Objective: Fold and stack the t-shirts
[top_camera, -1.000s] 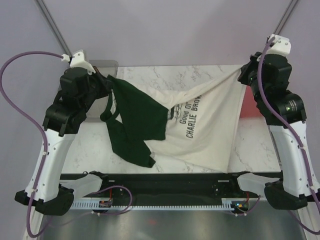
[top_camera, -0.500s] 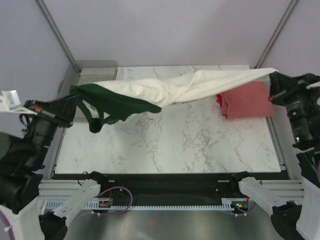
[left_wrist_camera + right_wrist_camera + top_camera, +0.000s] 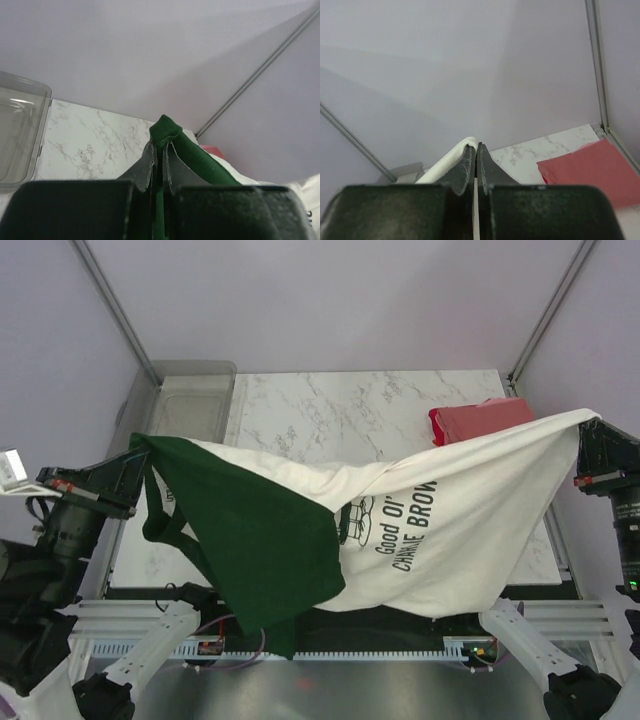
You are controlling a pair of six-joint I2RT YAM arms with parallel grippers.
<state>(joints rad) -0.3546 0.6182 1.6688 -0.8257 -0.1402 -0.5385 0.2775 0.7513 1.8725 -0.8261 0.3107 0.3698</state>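
The green cloth [image 3: 167,131] should go outward next in my left gripper, then down, and be released there. Bare marble [image 3: 87,125] beside the bin, open for spreading, is outward of and below the cloth.
The cream-white t-shirt [image 3: 450,530] with dark green sleeves and black print hangs stretched in the air between both arms, above the near half of the table. My left gripper [image 3: 134,445] is shut on its green cloth [image 3: 167,131] at the left. At the right, my right gripper [image 3: 592,420] is shut on a cream edge [image 3: 451,159] of the same shirt. One green sleeve [image 3: 265,550] droops over the table's near edge. The coral-red t-shirt [image 3: 478,421] lies folded at the far right of the table, also seen as the red t-shirt [image 3: 590,170] in the right wrist view.
A clear grey plastic bin [image 3: 186,405] stands at the far left corner, seen as the bin [image 3: 15,135] from the left wrist. The marble table [image 3: 340,410] shows behind the hanging shirt. Metal frame posts [image 3: 110,310] rise at the back corners.
Both arms have swung out and back toward the near edge, carrying the cream shirt. It was a bunched strip in the air between both grippers and now hangs spread with its print facing up.
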